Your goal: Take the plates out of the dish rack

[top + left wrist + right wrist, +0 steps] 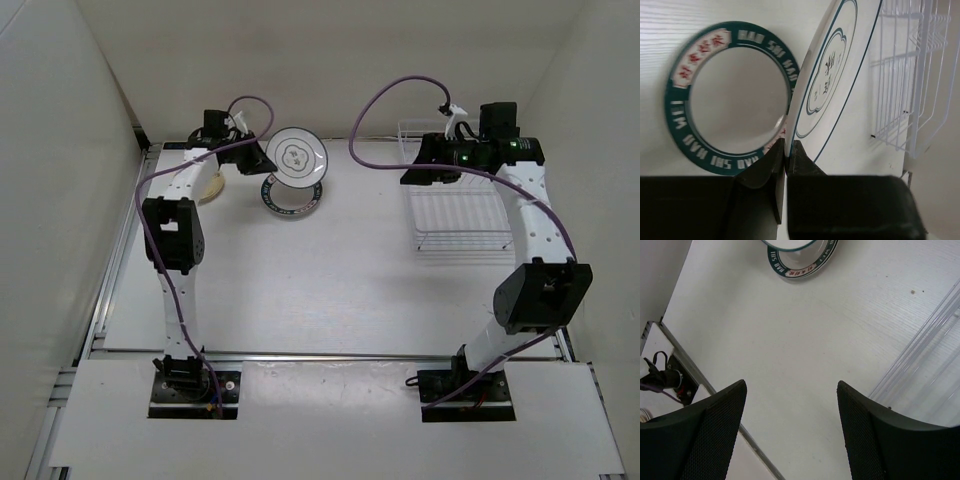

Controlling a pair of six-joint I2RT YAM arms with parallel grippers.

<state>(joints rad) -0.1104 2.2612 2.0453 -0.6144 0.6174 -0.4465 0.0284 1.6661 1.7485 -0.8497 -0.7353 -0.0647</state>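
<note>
The green-banded plate's near side still shows, so I should lower my left gripper and draw it back next, setting the white plate (298,154) onto the green-banded plate.
My left gripper (262,160) is shut on the rim of a white plate (298,154) with a thin dark rim line and a flower outline in its centre. It holds the plate tilted on edge above a green-banded plate (292,197) that lies flat on the table. The left wrist view shows the pinched rim (785,148), the held plate (835,75) and the green-banded plate (735,95). A cream-tan plate (211,188) lies partly under the left arm. The white wire dish rack (460,210) stands at the right with no plate showing in it. My right gripper (412,172) is open and empty at the rack's left edge. No orange-centred plate shows.
The right wrist view shows bare table between the open gripper (791,386), the green-banded plate (800,265) far ahead and rack bars (920,365) at the right. White walls close in the table on the left, back and right. The rack also shows in the left wrist view (910,75).
</note>
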